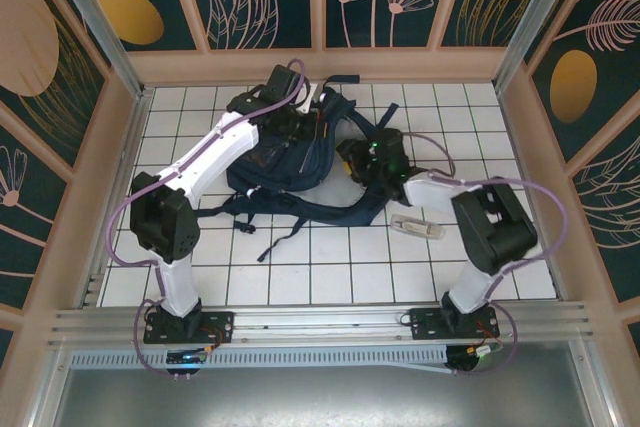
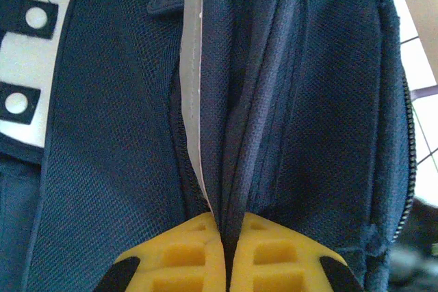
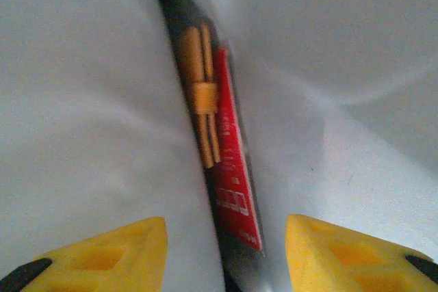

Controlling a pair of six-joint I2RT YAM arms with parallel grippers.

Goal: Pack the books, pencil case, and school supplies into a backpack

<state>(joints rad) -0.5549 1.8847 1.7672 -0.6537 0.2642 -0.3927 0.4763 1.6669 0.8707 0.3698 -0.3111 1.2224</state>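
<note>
My left gripper should next lower the navy fabric fold toward the backpack's pale-lined opening (image 1: 337, 183) below, where supplies already stand, and release it.
The dark navy backpack (image 1: 285, 162) lies in the middle of the tiled table. My left gripper (image 1: 305, 125) is at its far edge. In the left wrist view it (image 2: 229, 237) is shut on a fold of the navy fabric (image 2: 239, 100) beside a pale strip. My right gripper (image 1: 362, 160) reaches into the bag's right side. In the right wrist view it (image 3: 226, 251) stands open between walls of pale grey lining (image 3: 82, 100). A red flat rectangle with white print (image 3: 233, 182) and an orange piece (image 3: 200, 94), both school supplies, stand on edge in the slot just ahead, touching neither finger. The books and pencil case are hidden.
A pale slim elongated piece (image 1: 415, 227) lies on the tiles right of the bag, near the right arm. Black straps (image 1: 290, 212) trail from the bag toward the near edge. Wooden walls (image 1: 125, 137) close in the table on three sides.
</note>
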